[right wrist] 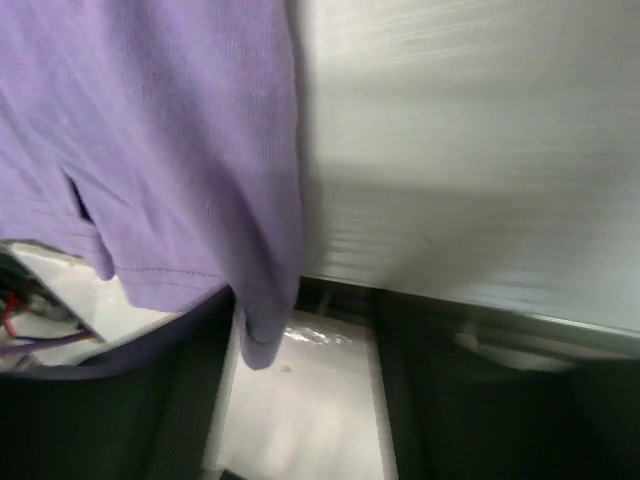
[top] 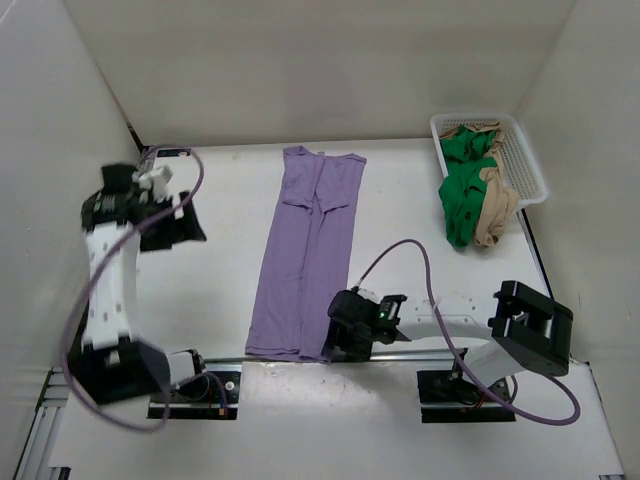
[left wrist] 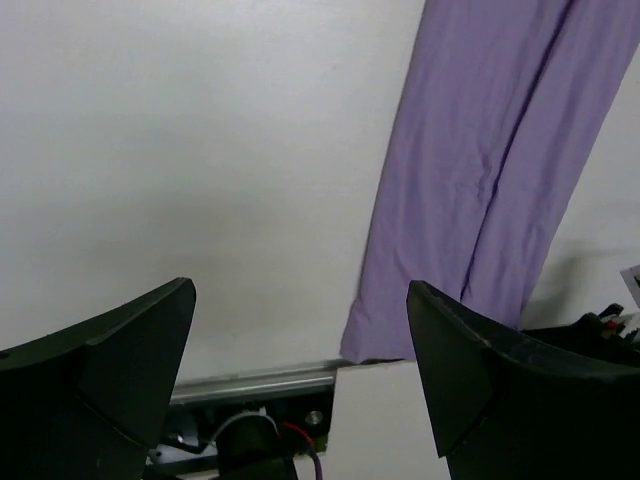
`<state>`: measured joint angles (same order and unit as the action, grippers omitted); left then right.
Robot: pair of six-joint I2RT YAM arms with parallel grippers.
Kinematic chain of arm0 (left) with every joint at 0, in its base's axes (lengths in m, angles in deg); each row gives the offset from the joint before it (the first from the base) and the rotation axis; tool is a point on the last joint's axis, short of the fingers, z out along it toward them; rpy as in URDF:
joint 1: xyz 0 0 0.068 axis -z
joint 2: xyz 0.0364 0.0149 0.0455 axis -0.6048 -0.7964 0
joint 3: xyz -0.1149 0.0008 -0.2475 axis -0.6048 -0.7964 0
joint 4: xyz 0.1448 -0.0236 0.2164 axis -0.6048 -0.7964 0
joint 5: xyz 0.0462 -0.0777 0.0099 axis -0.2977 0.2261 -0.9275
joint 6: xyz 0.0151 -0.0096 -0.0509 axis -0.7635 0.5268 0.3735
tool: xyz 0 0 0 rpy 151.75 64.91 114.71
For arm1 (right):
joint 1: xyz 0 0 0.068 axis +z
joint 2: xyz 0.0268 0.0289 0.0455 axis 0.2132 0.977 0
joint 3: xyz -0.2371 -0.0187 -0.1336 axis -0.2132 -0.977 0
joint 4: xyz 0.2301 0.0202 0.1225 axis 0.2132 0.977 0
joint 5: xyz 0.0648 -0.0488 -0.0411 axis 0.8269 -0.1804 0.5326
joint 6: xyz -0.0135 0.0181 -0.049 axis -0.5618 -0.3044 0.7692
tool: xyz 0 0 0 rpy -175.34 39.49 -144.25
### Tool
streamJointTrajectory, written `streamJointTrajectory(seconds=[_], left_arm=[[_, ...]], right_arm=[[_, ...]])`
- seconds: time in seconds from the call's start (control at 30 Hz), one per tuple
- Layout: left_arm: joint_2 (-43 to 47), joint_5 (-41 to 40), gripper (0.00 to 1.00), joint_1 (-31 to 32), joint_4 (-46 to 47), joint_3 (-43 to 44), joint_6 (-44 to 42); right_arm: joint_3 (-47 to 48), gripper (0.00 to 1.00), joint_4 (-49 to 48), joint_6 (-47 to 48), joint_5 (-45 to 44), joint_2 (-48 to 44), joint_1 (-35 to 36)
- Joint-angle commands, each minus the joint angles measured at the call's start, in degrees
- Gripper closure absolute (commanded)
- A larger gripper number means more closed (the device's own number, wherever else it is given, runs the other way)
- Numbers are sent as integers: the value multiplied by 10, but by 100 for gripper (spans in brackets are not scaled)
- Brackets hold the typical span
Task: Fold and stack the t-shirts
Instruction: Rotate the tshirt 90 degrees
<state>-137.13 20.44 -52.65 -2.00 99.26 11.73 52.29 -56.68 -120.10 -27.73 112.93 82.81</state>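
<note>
The hem's free corner (top: 251,352) (left wrist: 351,350) is below my left gripper and to its right in the top view, so my left gripper will move down, back and across to it next.
A lavender t-shirt (top: 305,250) (left wrist: 480,180) (right wrist: 150,150) lies in the middle of the table as a long narrow strip, collar end far, hem end at the near edge. My right gripper (top: 340,330) (right wrist: 310,380) sits low at the hem's near right corner. Its jaws stand apart, and the cloth corner hangs beside the left finger (right wrist: 150,400), not pinched. My left gripper (top: 180,225) (left wrist: 300,290) is raised over the table's left side, open and empty. A green t-shirt (top: 465,190) and a tan one (top: 497,215) are bunched in the basket.
The white mesh basket (top: 530,160) stands at the far right corner, with cloth spilling over its near rim. A metal rail (top: 400,355) (left wrist: 250,385) runs along the table's near edge by the arm bases. White walls enclose the table on three sides.
</note>
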Motion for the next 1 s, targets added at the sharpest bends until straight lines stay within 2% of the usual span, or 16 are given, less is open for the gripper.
streamJointTrajectory(seconds=[0.0, 0.07, 0.1, 0.13, 0.2, 0.23, 0.3, 0.43, 0.47, 0.6, 0.63, 0.73, 0.8, 0.83, 0.87, 0.97], left_arm=[[-189, -49, 3, 91, 27, 103, -2], [-204, -9, 3, 134, 15, 121, -2], [-198, 0, 3, 158, 52, 97, -2], [-167, 6, 3, 198, 69, 24, -2], [-131, 11, 3, 227, 97, -58, -2], [-96, 17, 3, 245, 112, -131, -2], [-61, 33, 6, 267, 112, -186, -2], [87, 89, 10, 340, 166, -308, -2], [166, 90, 7, 358, 186, -351, -2], [280, 112, 3, 393, 231, -397, -2], [280, 78, 6, 393, 261, -397, -2], [149, 28, 15, 374, 300, -291, -2], [11, 67, 16, 326, 272, -157, -2], [-22, 124, 18, 315, 253, -131, -2], [-58, 145, 18, 309, 226, -121, -2], [-49, 182, 18, 324, 201, -185, -2]], right_arm=[[76, 27, 77, 77, -46, -1, -5], [106, 7, 130, 83, -68, -1, -5], [118, 6, 143, 83, -76, -1, -5], [136, 4, 148, 83, -76, -9, -5], [143, 4, 154, 83, -83, -14, -5], [148, 4, 154, 83, -83, -14, -5], [148, 4, 154, 83, -77, -14, -5], [118, 5, 134, 83, -62, -28, 0], [104, 5, 128, 78, -62, -39, 6], [51, 6, 103, 47, -80, -71, 6], [39, 8, 84, 33, -80, -79, 6], [15, 8, 69, 21, -80, -84, 6], [4, 8, 69, 1, -94, -90, 26], [4, 8, 69, -18, -94, -90, 26], [-4, 8, 69, -25, -94, -90, 31], [5, 8, 70, -30, -109, -90, 37]])
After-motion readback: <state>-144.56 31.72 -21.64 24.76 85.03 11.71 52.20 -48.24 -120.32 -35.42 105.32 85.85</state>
